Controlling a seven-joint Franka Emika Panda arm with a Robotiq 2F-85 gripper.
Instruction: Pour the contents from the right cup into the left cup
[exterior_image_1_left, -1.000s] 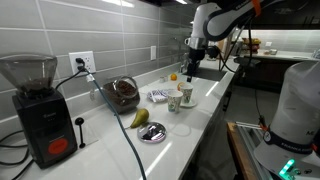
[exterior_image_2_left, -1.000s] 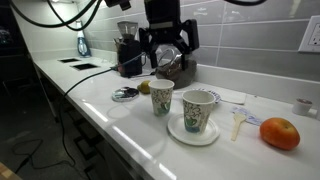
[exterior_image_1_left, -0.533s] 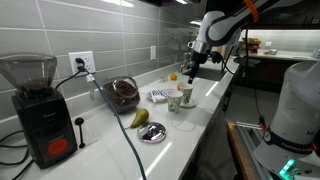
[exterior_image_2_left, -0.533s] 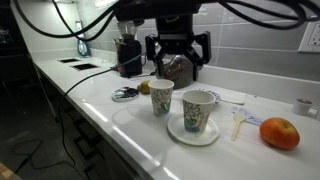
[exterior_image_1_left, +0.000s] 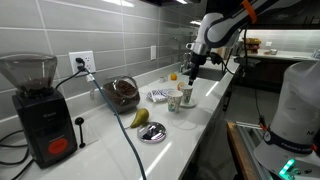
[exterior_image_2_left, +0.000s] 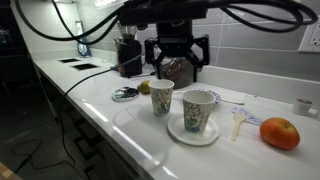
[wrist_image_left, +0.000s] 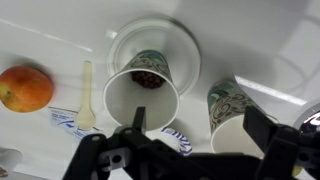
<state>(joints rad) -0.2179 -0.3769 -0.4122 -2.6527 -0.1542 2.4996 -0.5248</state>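
Note:
My gripper has to move down onto the saucer cup's rim (exterior_image_2_left: 187, 96) (wrist_image_left: 178, 99) on the side by the other cup, because the dark brown contents are in the saucer cup.
Two paper cups with green print stand on the white counter. The right cup (exterior_image_2_left: 198, 110) stands on a white saucer (exterior_image_2_left: 193, 135) and holds something dark brown, seen in the wrist view (wrist_image_left: 142, 78). The left cup (exterior_image_2_left: 161, 97) stands beside it on the bare counter and is also in the wrist view (wrist_image_left: 235, 112). In an exterior view they are small, the right cup (exterior_image_1_left: 186, 95) and the left cup (exterior_image_1_left: 174, 103). My gripper (exterior_image_2_left: 178, 58) is open and empty, hanging above and behind the cups. In the wrist view its fingers (wrist_image_left: 198, 128) spread over both cups.
An apple (exterior_image_2_left: 279, 133) and a wooden spoon (exterior_image_2_left: 237, 122) lie beyond the saucer. A glass jar (exterior_image_1_left: 122, 93), a pear (exterior_image_1_left: 139, 118), a small plate (exterior_image_1_left: 152, 132) and a coffee grinder (exterior_image_1_left: 35, 105) stand along the counter. The counter's front edge (exterior_image_2_left: 130, 140) is close to the cups.
My gripper has come down a little over the two cups, still open. The cups have not moved.

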